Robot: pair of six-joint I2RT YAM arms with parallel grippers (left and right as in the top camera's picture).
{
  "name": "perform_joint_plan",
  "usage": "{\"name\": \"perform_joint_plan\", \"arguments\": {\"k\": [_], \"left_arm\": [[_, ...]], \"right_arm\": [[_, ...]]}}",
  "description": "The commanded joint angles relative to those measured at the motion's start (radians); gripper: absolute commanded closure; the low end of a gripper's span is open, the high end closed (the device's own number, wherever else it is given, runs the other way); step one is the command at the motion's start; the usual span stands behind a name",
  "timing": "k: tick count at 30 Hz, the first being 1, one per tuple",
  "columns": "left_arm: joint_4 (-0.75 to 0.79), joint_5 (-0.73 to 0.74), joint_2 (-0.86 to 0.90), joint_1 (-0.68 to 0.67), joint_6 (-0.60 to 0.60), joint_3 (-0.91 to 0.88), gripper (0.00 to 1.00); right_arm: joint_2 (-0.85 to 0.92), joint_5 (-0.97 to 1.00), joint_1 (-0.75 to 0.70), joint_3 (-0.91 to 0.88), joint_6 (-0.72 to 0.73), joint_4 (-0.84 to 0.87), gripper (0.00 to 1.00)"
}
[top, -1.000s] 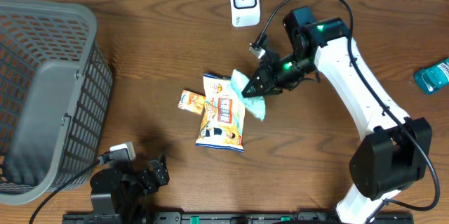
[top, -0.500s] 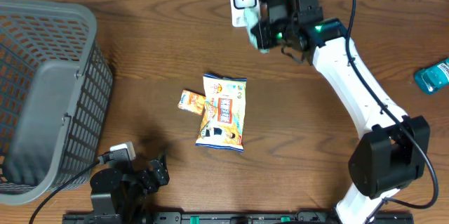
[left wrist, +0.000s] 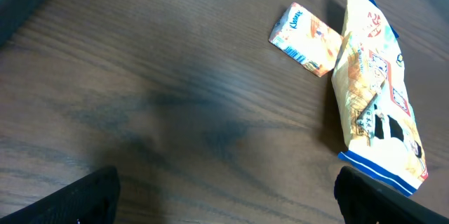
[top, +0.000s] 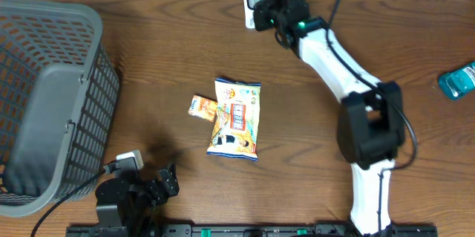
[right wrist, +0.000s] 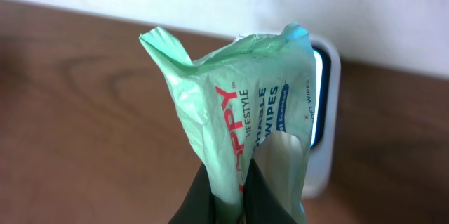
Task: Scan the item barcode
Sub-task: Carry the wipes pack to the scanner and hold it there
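Observation:
I need to move my right gripper across and down beside the teal item and let go of the pack there, because that place is to the gripper's right in the overhead view.
My right gripper (right wrist: 235, 197) is shut on the lower end of a pale green pack of wipes (right wrist: 238, 104), held upright just in front of the white barcode scanner (right wrist: 327, 104). From overhead the right gripper (top: 266, 5) is at the table's far edge, right against the scanner (top: 252, 13), and the pack is mostly hidden by the arm. My left gripper (top: 159, 185) rests low at the near left, open, its black fingertips (left wrist: 91, 197) wide apart over bare wood.
A yellow and blue snack bag (top: 236, 118) and a small orange packet (top: 202, 107) lie mid-table. A large grey basket (top: 44, 96) fills the left side. A teal item (top: 459, 81) sits at the right edge.
The right arm carried the wipes pack away from the snack bag and swung it back and left to the scanner. The left arm has not moved.

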Motion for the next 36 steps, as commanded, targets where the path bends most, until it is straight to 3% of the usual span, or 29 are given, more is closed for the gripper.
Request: {"name": "perform_joint_plan", "arguments": {"k": [1,8,23,27,36], "left_arm": [[-0.004,0.013,-0.001,0.003,0.009,-0.005,0.02],[-0.004,0.013,-0.001,0.003,0.009,-0.005,0.02],[-0.004,0.013,-0.001,0.003,0.009,-0.005,0.02],[-0.004,0.013,-0.001,0.003,0.009,-0.005,0.02],[-0.004,0.012,-0.001,0.003,0.009,-0.005,0.02]], "right_arm": [[0.084,0.142,0.027,0.161,-0.021,0.018,0.99],[0.248,0.306,0.068,0.329,-0.141,0.040,0.99],[0.294,0.504,0.076,0.336,-0.135,0.054,0.99],[0.271,0.565,0.083,0.375,-0.135,-0.032,0.99],[0.112,0.893,0.058,0.453,-0.135,-0.407,0.99]]}}
